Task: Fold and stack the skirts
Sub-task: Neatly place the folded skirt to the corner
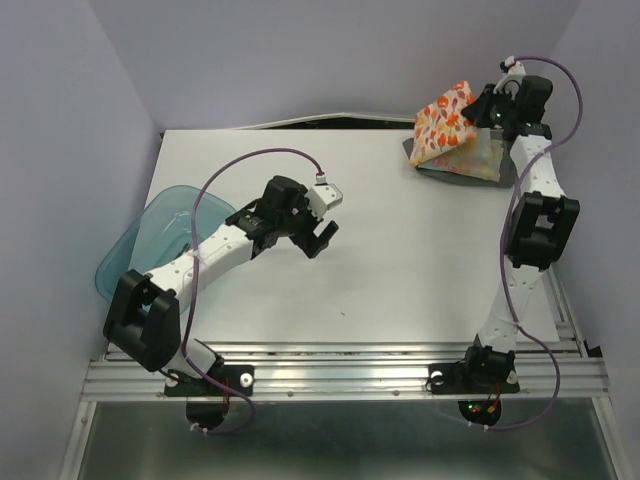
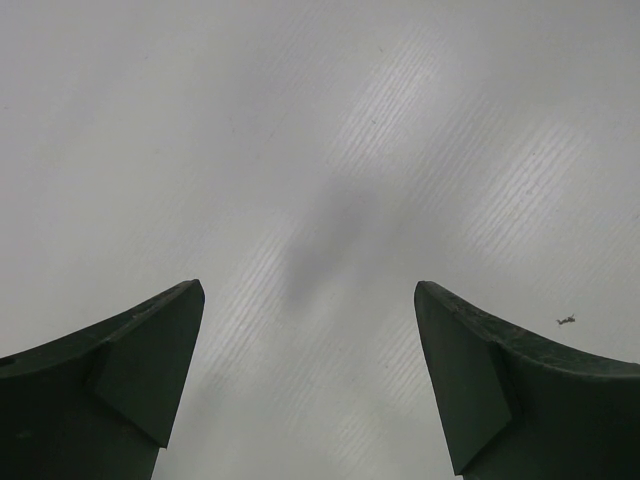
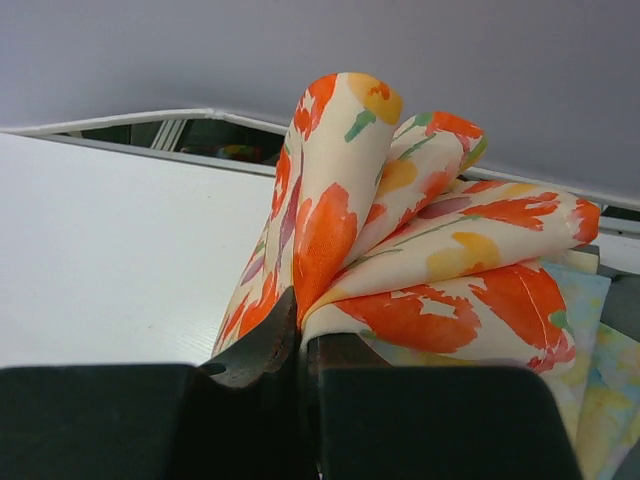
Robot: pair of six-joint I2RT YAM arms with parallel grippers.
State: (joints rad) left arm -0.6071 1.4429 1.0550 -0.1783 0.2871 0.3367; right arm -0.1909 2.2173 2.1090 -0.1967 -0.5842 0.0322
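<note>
The pastel floral skirt's end lies uncovered. My right gripper will move down and to the right in the top view over it next and release.
The white skirt with orange-red flowers is bunched and lifted at the table's far right corner. My right gripper is shut on its edge; in the right wrist view the cloth fans out from my closed gripper. Under it lies the pastel floral skirt, folded, also showing in the right wrist view. The dark grey skirt shows as an edge beneath that. My left gripper is open and empty above the table's middle left; the left wrist view shows it over bare table.
A translucent blue plastic basin sits at the table's left edge, partly under my left arm. Walls close in behind and on both sides. The white table has a metal rail along its near edge.
</note>
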